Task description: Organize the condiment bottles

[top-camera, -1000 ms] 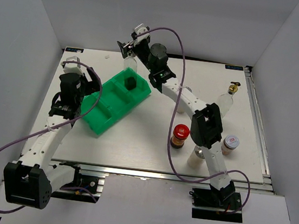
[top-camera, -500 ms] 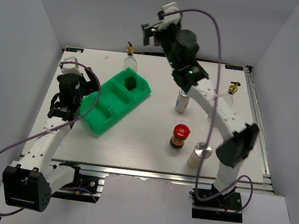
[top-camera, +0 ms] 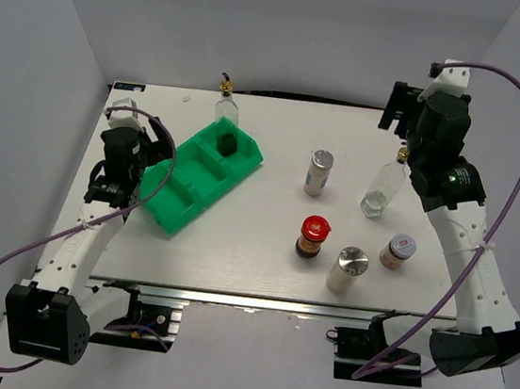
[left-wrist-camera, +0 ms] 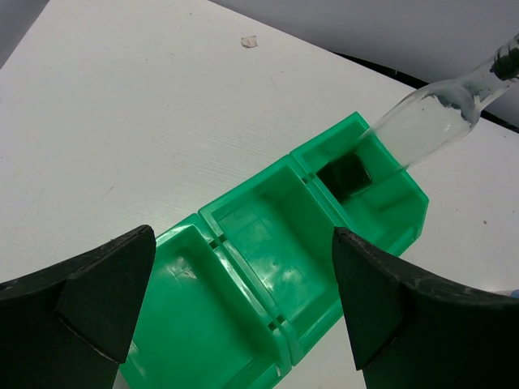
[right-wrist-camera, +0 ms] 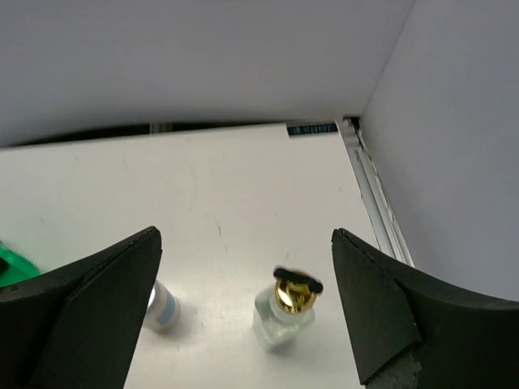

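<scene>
My right gripper moves down onto the second glass bottle's neck beneath the gold pourer next and closes there, because the bottle stands upright below the open fingers.
A clear glass bottle with a gold pourer (top-camera: 224, 112) stands in the far compartment of the green tray (top-camera: 169, 204); it also shows in the left wrist view (left-wrist-camera: 430, 117). My left gripper (top-camera: 153, 158) is open and empty over the tray's near end (left-wrist-camera: 268, 251). My right gripper (top-camera: 399, 107) is open and empty, high above the second glass bottle (top-camera: 382, 186), which stands below the jaws (right-wrist-camera: 284, 312). A silver-capped shaker (top-camera: 318, 171), a red-lidded jar (top-camera: 313, 237), another silver-capped shaker (top-camera: 348, 269) and a white-lidded jar (top-camera: 398, 251) stand on the table.
The tray's near and middle compartments hold nothing. A dark block (left-wrist-camera: 345, 174) sits at the bottle's base in the far compartment. A metal rail (top-camera: 449, 199) runs along the table's right edge. White walls close in the back and sides.
My right arm moved away from the glass bottle in the tray's far compartment, rose, and swung right to above the second glass bottle. The left arm has not moved.
</scene>
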Motion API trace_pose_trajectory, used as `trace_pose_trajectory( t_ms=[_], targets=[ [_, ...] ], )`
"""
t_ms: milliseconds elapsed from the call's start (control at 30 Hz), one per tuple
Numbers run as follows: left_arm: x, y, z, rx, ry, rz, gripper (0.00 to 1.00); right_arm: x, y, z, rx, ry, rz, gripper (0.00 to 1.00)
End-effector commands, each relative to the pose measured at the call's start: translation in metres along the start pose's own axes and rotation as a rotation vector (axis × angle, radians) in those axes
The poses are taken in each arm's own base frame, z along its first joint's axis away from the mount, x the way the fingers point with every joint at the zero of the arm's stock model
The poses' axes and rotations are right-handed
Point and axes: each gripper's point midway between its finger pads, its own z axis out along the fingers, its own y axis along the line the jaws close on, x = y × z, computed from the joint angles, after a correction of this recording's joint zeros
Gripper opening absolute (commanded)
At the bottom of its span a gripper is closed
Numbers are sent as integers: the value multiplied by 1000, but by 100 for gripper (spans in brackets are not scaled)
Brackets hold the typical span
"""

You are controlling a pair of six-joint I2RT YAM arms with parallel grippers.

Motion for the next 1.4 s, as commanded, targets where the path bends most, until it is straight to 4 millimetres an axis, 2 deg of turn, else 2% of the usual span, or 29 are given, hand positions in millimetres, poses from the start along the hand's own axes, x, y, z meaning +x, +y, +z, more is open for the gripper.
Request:
trace_pose_trajectory(
  t_ms=[0,233,467,533,567,633,667,767,800,833,900,967,1000,1200,1300,1367],
  targets=[
    [-1,-2,1,11,-1,-7,98,39,-13,-9,39,121,-11,89],
    [4,-3,5,14,14,-5,98,89,-40,-4,128,240,-26,89],
    [4,-3,5,13,15,-4,98,117,-37,11,90,267,-36,89],
    [5,-2,5,11,16,-4,98,118,-38,17,98,248,-31,90],
    [5,-1,5,8,17,-4,98,127,-38,20,99,257,-39,89],
    [5,-1,5,5,15,-4,98,126,-37,28,98,220,-50,88],
    [5,-1,5,6,16,-4,98,136,-38,30,98,228,-62,88],
    [5,-2,5,9,17,-5,98,134,-38,37,113,182,-52,82],
    [6,-2,5,10,19,-5,98,142,-39,39,118,181,-55,81],
    [6,-2,6,8,20,-5,98,136,-38,41,118,147,-43,80],
    [6,-1,6,7,23,-4,98,143,-39,42,124,137,-35,79],
    [7,-1,6,6,22,-4,98,142,-38,43,116,113,-24,76],
    [7,-1,6,6,22,-3,98,135,-36,46,112,72,-10,76],
    [6,0,6,-2,21,-4,98,143,-35,52,111,57,-27,70],
    [6,1,6,-4,20,-2,98,146,-39,52,133,44,-30,65],
    [6,1,6,-4,20,-2,98,146,-43,52,151,29,-28,58]
  ],
)
